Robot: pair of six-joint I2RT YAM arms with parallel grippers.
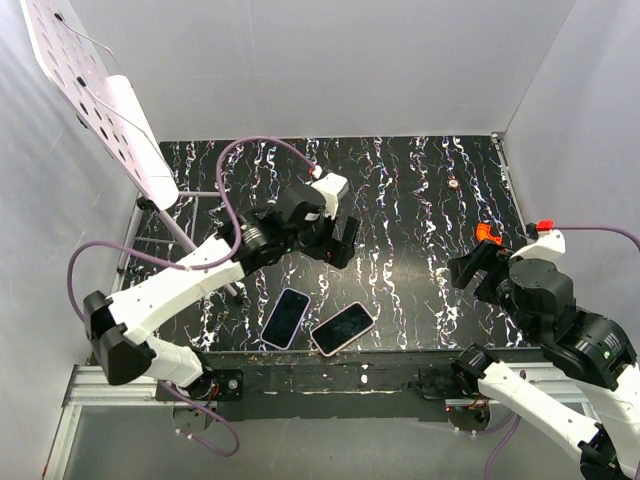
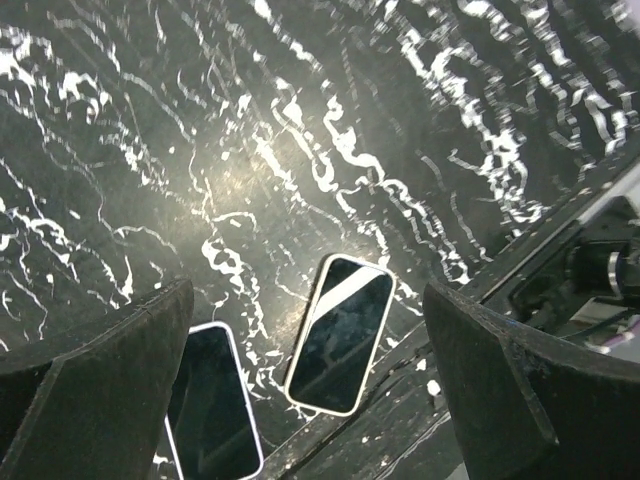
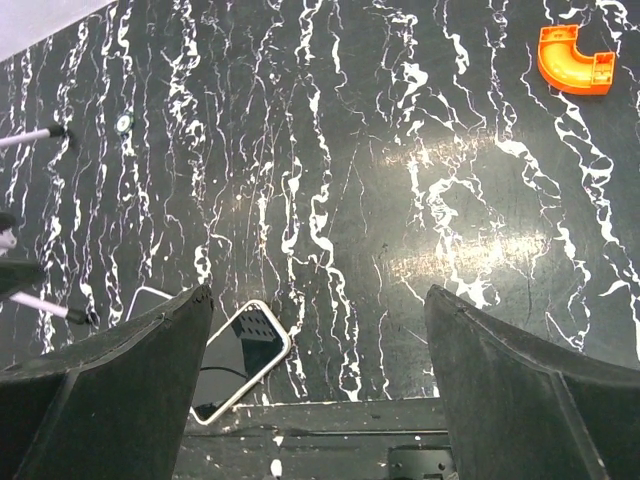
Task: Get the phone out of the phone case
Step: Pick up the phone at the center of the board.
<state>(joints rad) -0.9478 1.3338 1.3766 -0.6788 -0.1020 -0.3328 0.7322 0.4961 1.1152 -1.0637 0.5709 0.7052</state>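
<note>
The pink-rimmed slab is lower than my left gripper and farther back, lengthwise between my fingers, so next I will bring the gripper down and back around the slab's long sides.
Two phone-shaped dark slabs lie flat, side by side, at the table's near edge. One has a pale bluish rim and one a pink rim. I cannot tell which is the phone and which the case. In the left wrist view the pale-rimmed one is partly behind my left finger, and the pink-rimmed one lies between the fingers. My left gripper is open and empty, hovering above and behind them. My right gripper is open and empty, to the right. The pink-rimmed slab shows in the right wrist view.
An orange curved piece lies at the right. A small round item sits toward the back. A white perforated board on a thin metal stand leans at the left. White walls enclose the marbled black table.
</note>
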